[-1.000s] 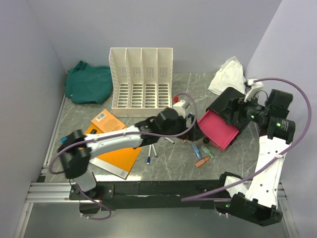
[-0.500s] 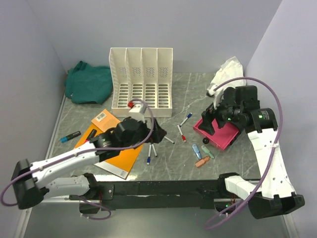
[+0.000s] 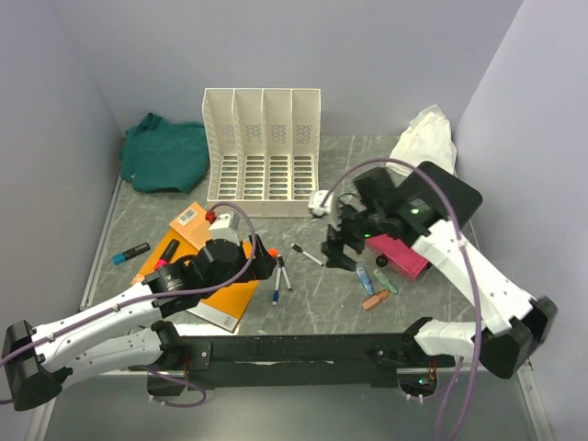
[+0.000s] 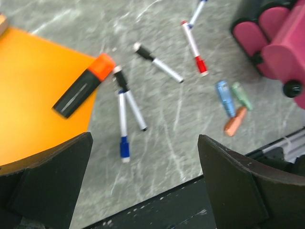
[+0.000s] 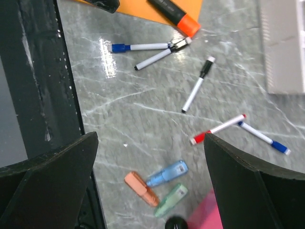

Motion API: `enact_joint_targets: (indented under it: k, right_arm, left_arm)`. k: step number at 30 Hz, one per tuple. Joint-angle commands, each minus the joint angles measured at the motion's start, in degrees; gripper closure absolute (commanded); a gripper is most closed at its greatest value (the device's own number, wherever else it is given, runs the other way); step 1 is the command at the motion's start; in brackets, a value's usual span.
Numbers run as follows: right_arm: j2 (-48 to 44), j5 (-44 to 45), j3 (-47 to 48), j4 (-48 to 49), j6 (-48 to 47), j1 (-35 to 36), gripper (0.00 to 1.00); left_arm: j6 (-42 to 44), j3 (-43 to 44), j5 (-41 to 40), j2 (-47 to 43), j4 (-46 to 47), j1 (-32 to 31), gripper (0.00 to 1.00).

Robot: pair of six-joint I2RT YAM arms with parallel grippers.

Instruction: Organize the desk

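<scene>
My right gripper will move down and to the left in the top view, onto the white body of the black-capped marker (image 3: 312, 258) (image 5: 192, 97), because that marker lies clear of other pens.
The desk (image 3: 322, 303) is dark grey-green stone with white veins. Loose pens lie across its middle: two crossed markers (image 4: 126, 112), a black-capped marker (image 4: 157, 62), a red-capped marker (image 5: 218, 129) and a blue-capped one (image 5: 264, 138). A black and orange highlighter (image 4: 83, 86) rests on the edge of an orange notebook (image 3: 216, 287). Three stubby highlighters, orange (image 5: 140, 188), blue (image 5: 167, 174) and green (image 5: 170, 200), lie by a pink box (image 3: 402, 257). My left gripper (image 3: 266, 259) hangs open over the crossed markers. My right gripper (image 3: 338, 246) hovers open above the stubby highlighters, holding nothing.
A white file organizer (image 3: 264, 142) stands at the back centre, a green cloth (image 3: 165, 152) at the back left and a crumpled white cloth (image 3: 423, 138) at the back right. A small orange book (image 3: 197, 223) and a blue marker (image 3: 131, 253) lie at the left. Lavender walls close in the sides.
The left arm has pulled back toward the near left, from the desk's middle to the notebook's edge. The right arm has swung left, off the pink box to over the pens. Both stayed open.
</scene>
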Motion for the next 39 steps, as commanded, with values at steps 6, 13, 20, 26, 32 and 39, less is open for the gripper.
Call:
enact_joint_targets:
  k: [6, 13, 20, 26, 32, 39]
  right_arm:
    - [11.20, 12.73, -1.31, 12.66, 10.84, 8.87, 0.01]
    - [22.52, 19.41, -1.93, 18.74, 14.80, 11.60, 0.06]
    - [31.85, 25.56, -0.61, 21.90, 17.35, 11.69, 0.15]
    - [36.52, 27.68, -0.17, 22.17, 17.61, 11.69, 0.20]
    - [39.33, 28.21, 0.79, 21.55, 17.61, 11.69, 0.25]
    - [40.56, 27.68, 1.76, 20.41, 17.44, 11.60, 0.32]
  left_arm:
    - [-7.18, -4.74, -3.24, -5.94, -4.15, 0.24, 0.01]
    - [-9.81, -8.52, -2.18, -9.11, -4.33, 0.33, 0.01]
    - [-12.36, -12.65, -0.78, -11.66, -1.78, 0.33, 0.01]
    - [-12.81, -14.59, 0.72, -11.13, -0.29, 0.33, 0.01]
    - [-13.42, -16.61, 1.33, -11.84, 1.47, 0.33, 0.01]
    - [-13.33, -17.67, 1.77, -11.66, 2.96, 0.42, 0.01]
